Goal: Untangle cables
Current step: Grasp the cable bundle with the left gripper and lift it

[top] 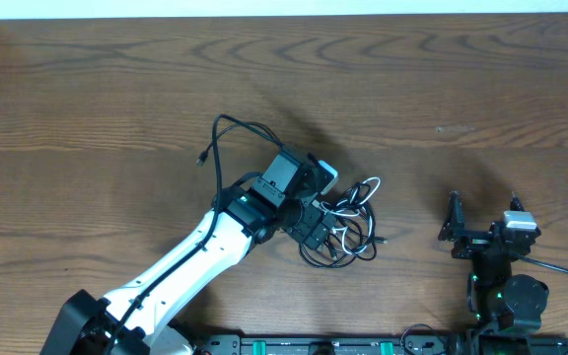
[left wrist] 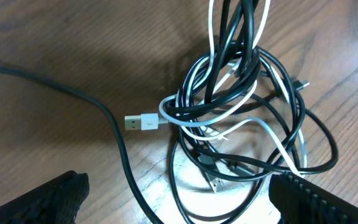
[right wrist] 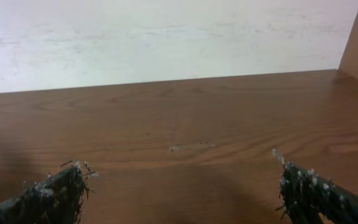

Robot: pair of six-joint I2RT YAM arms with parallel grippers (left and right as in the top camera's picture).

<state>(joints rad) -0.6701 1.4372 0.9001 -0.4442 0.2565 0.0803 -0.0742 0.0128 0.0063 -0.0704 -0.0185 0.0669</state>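
Observation:
The left gripper should next be lowered outward, to the right in the overhead view, onto the tangle's far part, where black and white cables run together.
A tangle of black cables and one white cable (top: 351, 225) lies on the wooden table near the middle. In the left wrist view the knot (left wrist: 235, 106) fills the right half, with a white USB plug (left wrist: 140, 122) sticking out left. One long black cable (top: 227, 138) runs out to the far left. My left gripper (left wrist: 179, 199) is open just above the tangle, its fingers on either side of black loops, holding nothing. My right gripper (right wrist: 179, 193) is open and empty over bare wood, at the right (top: 481, 222) in the overhead view, apart from the cables.
The table's far edge meets a white wall (right wrist: 166, 37). A small pale scuff (right wrist: 191, 147) marks the wood ahead of the right gripper. A black rail runs at the arm bases along the front edge (top: 560, 268).

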